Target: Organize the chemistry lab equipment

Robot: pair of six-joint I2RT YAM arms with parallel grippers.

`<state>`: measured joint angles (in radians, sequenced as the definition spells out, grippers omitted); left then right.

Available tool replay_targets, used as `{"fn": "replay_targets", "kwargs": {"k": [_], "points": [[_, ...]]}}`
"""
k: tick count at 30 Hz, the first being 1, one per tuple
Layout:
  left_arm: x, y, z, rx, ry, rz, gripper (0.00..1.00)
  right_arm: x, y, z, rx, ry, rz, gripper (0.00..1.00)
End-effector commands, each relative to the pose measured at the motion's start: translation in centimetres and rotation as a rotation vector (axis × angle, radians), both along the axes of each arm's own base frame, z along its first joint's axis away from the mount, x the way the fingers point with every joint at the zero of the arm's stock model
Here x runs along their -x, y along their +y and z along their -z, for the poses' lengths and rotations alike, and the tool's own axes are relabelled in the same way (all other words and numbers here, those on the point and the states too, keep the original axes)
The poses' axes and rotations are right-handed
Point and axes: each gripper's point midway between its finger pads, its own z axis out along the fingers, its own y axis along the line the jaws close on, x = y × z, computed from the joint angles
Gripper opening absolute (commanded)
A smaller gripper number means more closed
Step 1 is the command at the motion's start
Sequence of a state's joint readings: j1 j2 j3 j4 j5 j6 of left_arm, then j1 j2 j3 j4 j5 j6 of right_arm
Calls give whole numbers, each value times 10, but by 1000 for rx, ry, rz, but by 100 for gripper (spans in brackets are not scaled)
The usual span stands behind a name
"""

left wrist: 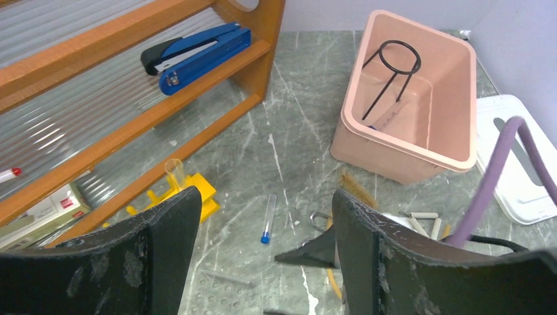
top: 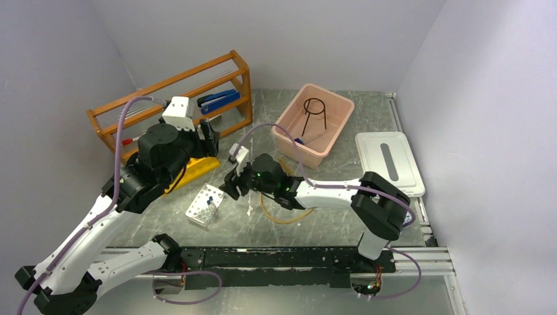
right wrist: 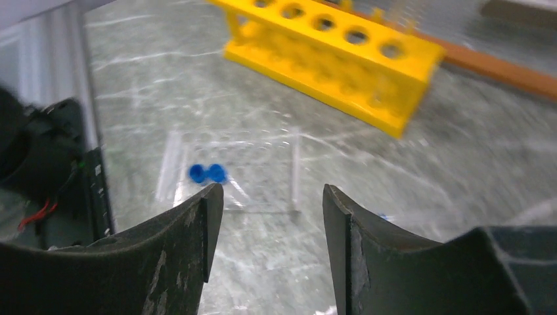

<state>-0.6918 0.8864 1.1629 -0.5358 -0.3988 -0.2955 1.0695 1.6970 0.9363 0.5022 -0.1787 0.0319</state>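
The loose vial lies outward of the right gripper with its blue cap (right wrist: 383,215) nearest. The right gripper needs to turn away from the rack next and move outward, down onto that cap.
My right gripper (top: 230,183) (right wrist: 270,190) hangs open and empty just above the table, facing a clear rack (top: 205,205) (right wrist: 230,174). That rack holds two blue-capped vials (right wrist: 207,173). My left gripper (top: 211,138) (left wrist: 266,194) is open too, above a loose blue-capped vial (left wrist: 268,220) lying on the table. A black wire ring tripod (top: 315,113) (left wrist: 393,72) lies inside the pink bin (top: 289,125) (left wrist: 407,161). The amber rubber tube (top: 289,215) curls under the right arm. A metal loop of the tongs (left wrist: 319,222) and white triangle rods (left wrist: 422,218) show by the left gripper's right finger.
The orange wooden shelf (top: 177,82) (left wrist: 131,26) at the back left carries a blue stapler (top: 218,100) (left wrist: 197,54). A yellow tube rack (top: 194,169) (right wrist: 341,62) stands in front of it. A white lid (top: 389,161) lies right of the bin.
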Motion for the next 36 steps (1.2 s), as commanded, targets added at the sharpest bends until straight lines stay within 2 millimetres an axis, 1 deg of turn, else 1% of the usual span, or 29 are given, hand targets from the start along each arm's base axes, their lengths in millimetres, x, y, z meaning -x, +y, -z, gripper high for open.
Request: {"fn": "replay_targets", "kwargs": {"k": [1, 4, 7, 10, 14, 21, 24, 26, 29, 30, 32, 36], "points": [[-1, 22, -5, -2, -45, -102, 76, -44, -34, 22, 35, 184, 399, 60], [-1, 34, 10, -8, -36, -172, 77, -58, -45, 51, 119, 318, 609, 56], [0, 39, 32, -3, -5, -210, 76, -69, -53, 75, 148, 430, 808, 54], [1, 42, 49, -4, 8, -225, 76, -77, -56, 89, 176, 470, 925, 53], [4, 48, 58, 3, -5, -240, 76, -88, -60, 101, 224, 459, 1029, 53], [9, 42, 64, 27, -8, -193, 75, -99, -57, 122, 308, 415, 1062, 55], [9, 48, 66, 9, 0, -226, 75, -101, -54, 126, 334, 395, 1052, 55], [9, 57, 70, 12, 11, -285, 76, -103, -55, 128, 355, 378, 1052, 54], [10, 68, 71, -4, 22, -345, 77, -100, -61, 135, 395, 368, 1043, 52], [11, 71, 71, -8, 23, -355, 77, -98, -62, 138, 403, 368, 1035, 49], [12, 72, 70, -6, 17, -356, 78, -95, -66, 143, 426, 361, 1012, 40], [13, 72, 68, 11, 1, -347, 78, -93, -64, 146, 447, 335, 947, 22]]}}
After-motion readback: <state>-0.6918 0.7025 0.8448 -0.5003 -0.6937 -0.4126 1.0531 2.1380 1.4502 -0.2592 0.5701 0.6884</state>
